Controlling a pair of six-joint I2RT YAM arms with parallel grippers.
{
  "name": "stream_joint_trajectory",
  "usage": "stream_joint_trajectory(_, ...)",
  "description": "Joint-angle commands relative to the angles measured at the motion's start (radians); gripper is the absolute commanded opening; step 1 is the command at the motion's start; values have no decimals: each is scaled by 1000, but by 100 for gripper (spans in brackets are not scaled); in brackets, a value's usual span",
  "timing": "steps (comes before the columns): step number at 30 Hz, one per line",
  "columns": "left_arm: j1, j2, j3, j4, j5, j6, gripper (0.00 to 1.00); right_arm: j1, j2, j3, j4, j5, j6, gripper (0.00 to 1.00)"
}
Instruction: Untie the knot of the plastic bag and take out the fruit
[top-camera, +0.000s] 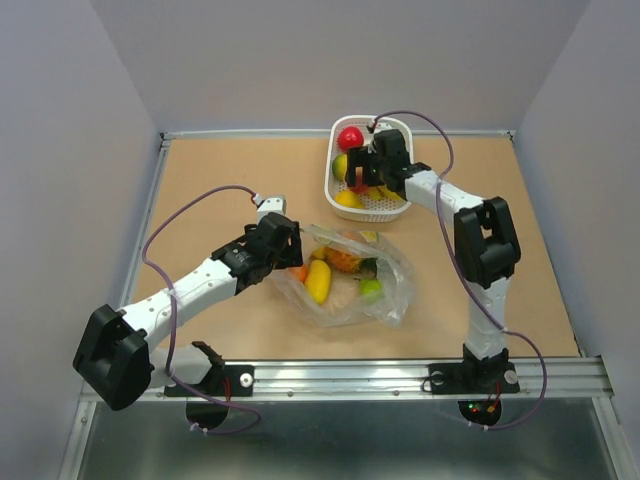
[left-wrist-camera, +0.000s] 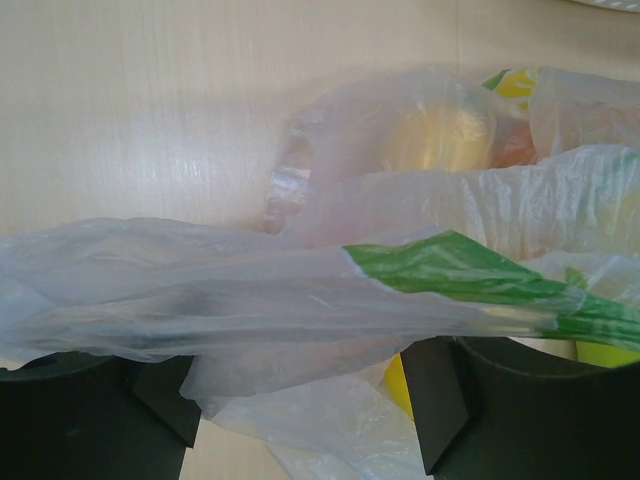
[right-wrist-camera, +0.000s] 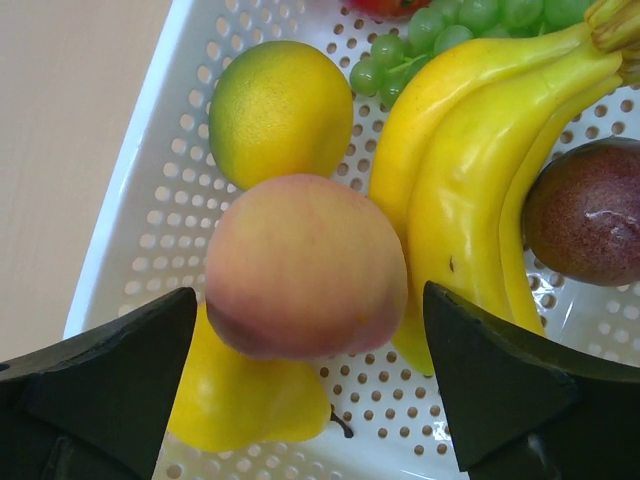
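Observation:
The yellow oval fruit (top-camera: 318, 280) lies back of and below my right gripper, so my right gripper needs to move back from the white basket (top-camera: 332, 170) and down onto the fruit next.
The plastic bag (top-camera: 350, 275) lies crumpled mid-table with its mouth towards my left gripper (top-camera: 285, 245). No knot shows. Inside it I see a yellow oval fruit (top-camera: 318, 280), a small pineapple (top-camera: 345, 260), a green fruit (top-camera: 371, 290) and an orange (top-camera: 298, 272). In the left wrist view the bag's film (left-wrist-camera: 300, 310) stretches across my left gripper (left-wrist-camera: 300, 400), whose jaws stand wide apart. My right gripper (top-camera: 365, 170) hovers over the white basket (top-camera: 332, 170). In the right wrist view the peach (right-wrist-camera: 305, 265) sits between the open right gripper (right-wrist-camera: 310, 330), clear of both fingers, resting on other fruit.
The basket (right-wrist-camera: 130, 250) also holds bananas (right-wrist-camera: 470, 180), a yellow-green citrus (right-wrist-camera: 280, 110), green grapes (right-wrist-camera: 440, 30), a dark brown fruit (right-wrist-camera: 590, 210), a yellow pear (right-wrist-camera: 240, 400) and a red apple (top-camera: 350, 137). Grey walls enclose the table.

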Motion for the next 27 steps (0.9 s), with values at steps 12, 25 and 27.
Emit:
stream_joint_trajectory(12,5,-24,24,-13,3,9,79,23,-537,-184,-7,-225,-114,100)
stream_joint_trajectory(25,3,-46,18,-10,40,17,77,403,-839,-471,-98,-282,-69,87)
stream_joint_trajectory(27,3,-51,13,-10,43,16,77,437,-845,-510,-102,-267,-52,87)
